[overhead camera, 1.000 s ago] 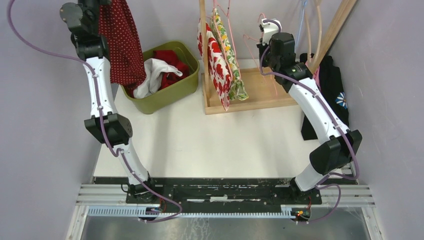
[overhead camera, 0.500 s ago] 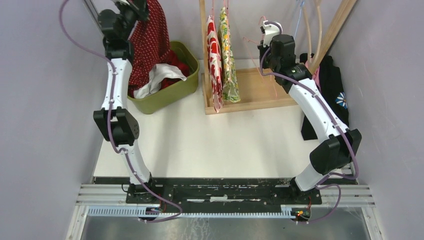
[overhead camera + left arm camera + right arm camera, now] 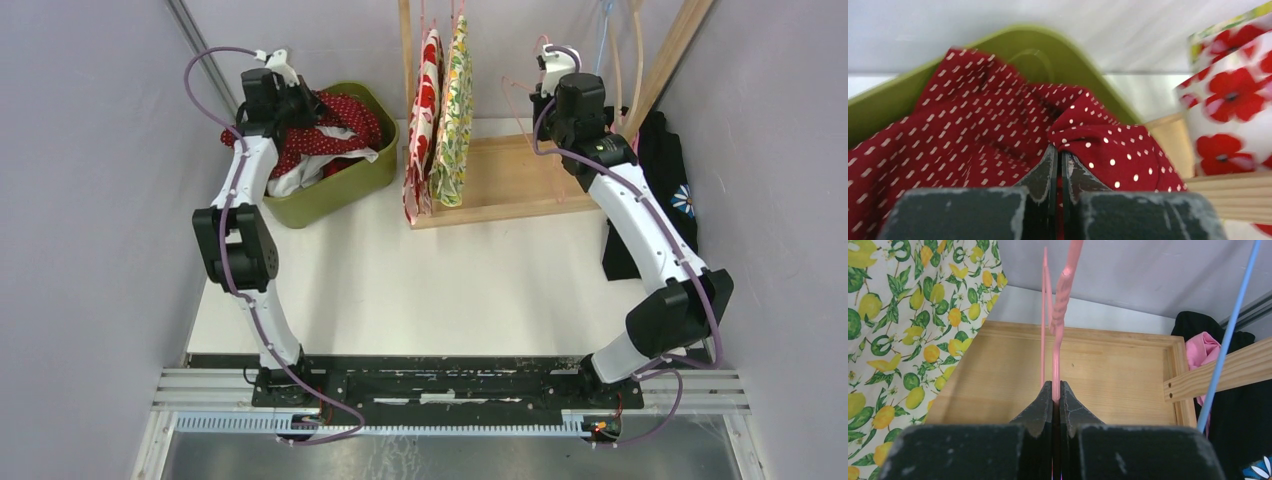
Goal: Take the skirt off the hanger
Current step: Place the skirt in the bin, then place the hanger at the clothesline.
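Observation:
The bare pink hanger (image 3: 520, 95) goes up and outward beside the blue hanger (image 3: 604, 30) next, and my right gripper releases it. The blue one hangs to the right of that gripper in the top view.
The red skirt with white dots (image 3: 325, 128) lies bunched in the green bin (image 3: 360, 175) at the back left. My left gripper (image 3: 308, 100) is shut on a fold of the skirt (image 3: 1098, 135) just above the bin (image 3: 1028, 42). My right gripper (image 3: 540, 75) is shut on the bare pink wire hanger (image 3: 1055, 340), holding it upright over the wooden rack base (image 3: 1108, 375). The hanger (image 3: 520, 95) has no garment on it.
Two skirts hang on the wooden rack (image 3: 510, 180): a poppy print one (image 3: 420, 110) and a lemon print one (image 3: 452, 110), also in the right wrist view (image 3: 903, 330). White cloth (image 3: 300, 170) lies in the bin. Dark clothing (image 3: 665, 190) is at the right wall. A blue hanger (image 3: 1230, 325) hangs nearby.
My left arm has swung down and right, lowering the red skirt from high in the air into the green bin. The rack's skirts have swung. My right gripper moved slightly.

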